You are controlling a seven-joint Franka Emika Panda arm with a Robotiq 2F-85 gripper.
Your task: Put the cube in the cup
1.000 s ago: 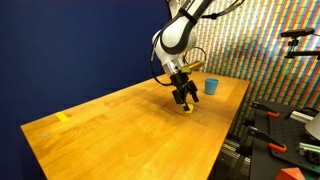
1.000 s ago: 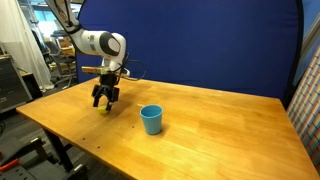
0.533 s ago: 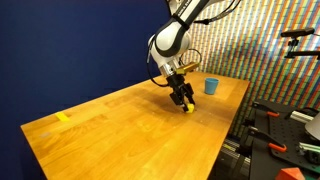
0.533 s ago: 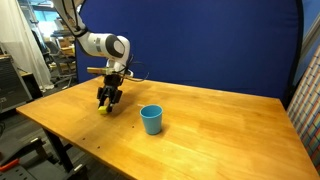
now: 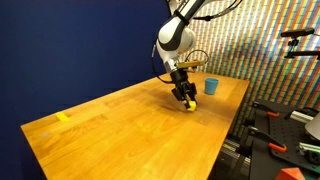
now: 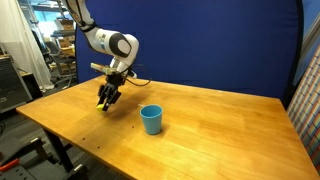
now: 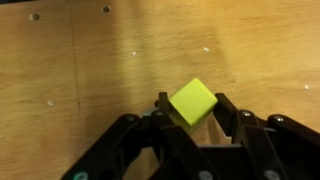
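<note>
The robot will lift its gripper with the yellow cube, move it over the cup's open top (image 6: 151, 110) and let the cube go, because the cube is lower than the cup's rim.
The cube (image 7: 192, 101) is a small bright yellow block, tilted on one corner between the black fingers of my gripper (image 7: 190, 108), which is shut on it just above the wooden table. In both exterior views it shows as a yellow speck at the fingertips: the cube (image 5: 189, 104) and the cube (image 6: 103, 106) sit under my gripper (image 5: 187, 100) (image 6: 105, 102). The cup (image 6: 151, 119) is light blue, upright and open, standing a short way from the gripper; the cup (image 5: 211, 86) sits near the table's far end.
The wooden table (image 5: 120, 130) has a strip of yellow tape (image 5: 64, 117) near one corner. A blue backdrop stands behind. Clamps and equipment (image 5: 285, 125) lie beyond the table's edge.
The fingers have closed from open onto the cube. The arm has shifted slightly and the cube now sits tilted in the grip.
</note>
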